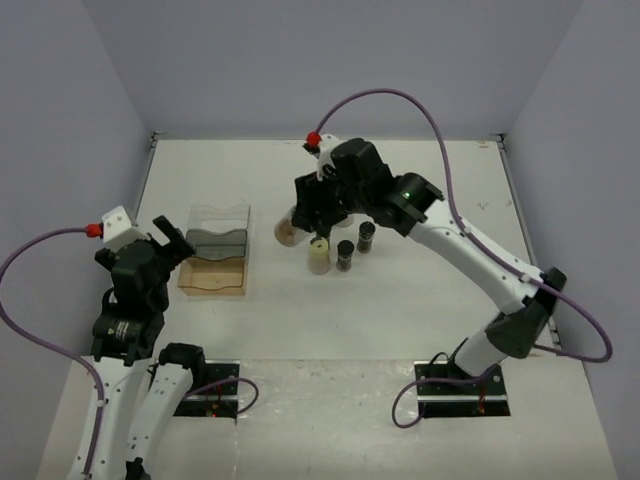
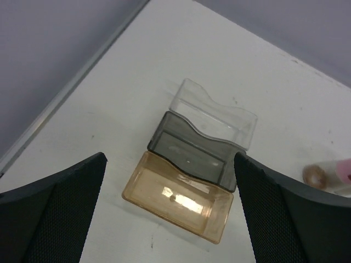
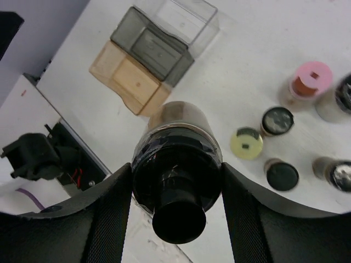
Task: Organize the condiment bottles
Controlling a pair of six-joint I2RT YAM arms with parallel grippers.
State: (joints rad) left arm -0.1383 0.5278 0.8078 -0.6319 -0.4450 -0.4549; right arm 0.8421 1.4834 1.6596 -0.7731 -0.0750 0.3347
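Observation:
Next I will move my right gripper to the left in the top view, over the clear section (image 1: 219,218) (image 3: 180,19), and lower to release the jar, since that section is bare.
My right gripper (image 1: 308,212) (image 3: 176,170) is shut on a clear jar with a black cap (image 3: 175,186). It holds the jar tilted above the table, with its brown base (image 1: 287,230) pointing toward the rack. A cream-yellow jar (image 1: 319,255) (image 3: 247,143) and two dark jars (image 1: 345,255) (image 1: 367,237) stand just right of it. The right wrist view also shows a pink-lidded jar (image 3: 311,76) and black-capped jars (image 3: 281,175). My left gripper (image 1: 175,240) (image 2: 170,159) is open and empty, above the rack's near left side.
The stepped rack (image 1: 215,250) (image 2: 189,181) has clear, grey and amber compartments, all bare inside. A jar's brown end (image 2: 315,175) shows at the right edge of the left wrist view. The table's left wall edge (image 1: 148,165) runs beside the rack.

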